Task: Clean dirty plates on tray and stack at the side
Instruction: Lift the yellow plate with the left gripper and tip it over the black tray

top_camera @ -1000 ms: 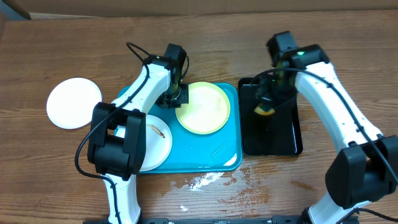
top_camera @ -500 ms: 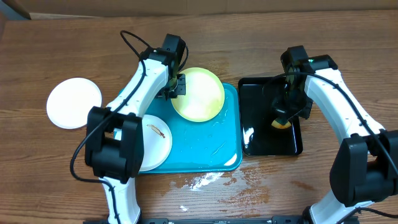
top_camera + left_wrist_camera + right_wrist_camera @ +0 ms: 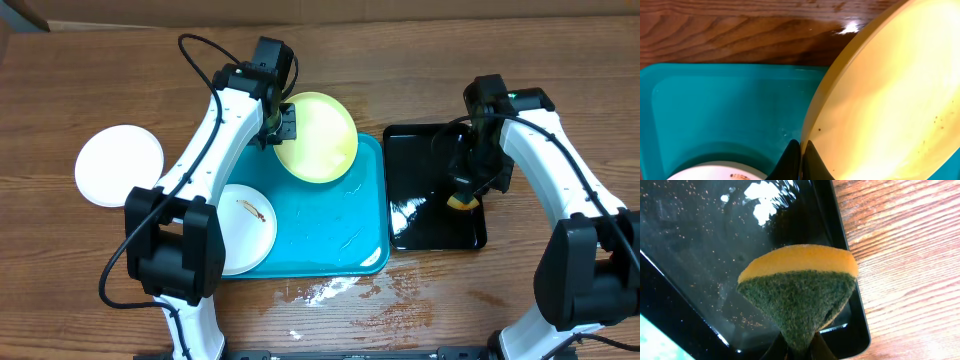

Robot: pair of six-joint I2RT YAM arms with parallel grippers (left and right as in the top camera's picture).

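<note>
My right gripper is holding the sponge [image 3: 459, 201] and will next go down and left in the overhead view to release it, as the black tray's clear near part is there.
My left gripper [image 3: 283, 124] [image 3: 801, 148] is shut on the rim of the pale yellow-green plate [image 3: 318, 136] [image 3: 890, 100], which hangs tilted over the far edge of the turquoise tray [image 3: 330, 240] [image 3: 715, 110]. A white plate with a brown smear [image 3: 245, 225] [image 3: 720, 173] lies in the tray's left part. Another white plate [image 3: 119, 165] rests on the table left of the tray. My right gripper [image 3: 465, 190] [image 3: 799, 350] is shut on a yellow and green sponge [image 3: 459, 201] [image 3: 797, 297], held just above the black tray [image 3: 432, 200] [image 3: 700, 255] near its right rim.
White foam and wet streaks [image 3: 325, 291] lie on the wooden table in front of the turquoise tray. Water glints on the black tray's surface. A cardboard wall [image 3: 300, 10] runs along the far edge of the table.
The left gripper has lifted the yellow-green plate off the tray and carried it toward the far edge, tilting it. The right gripper has moved the sponge across the black tray to its right side.
</note>
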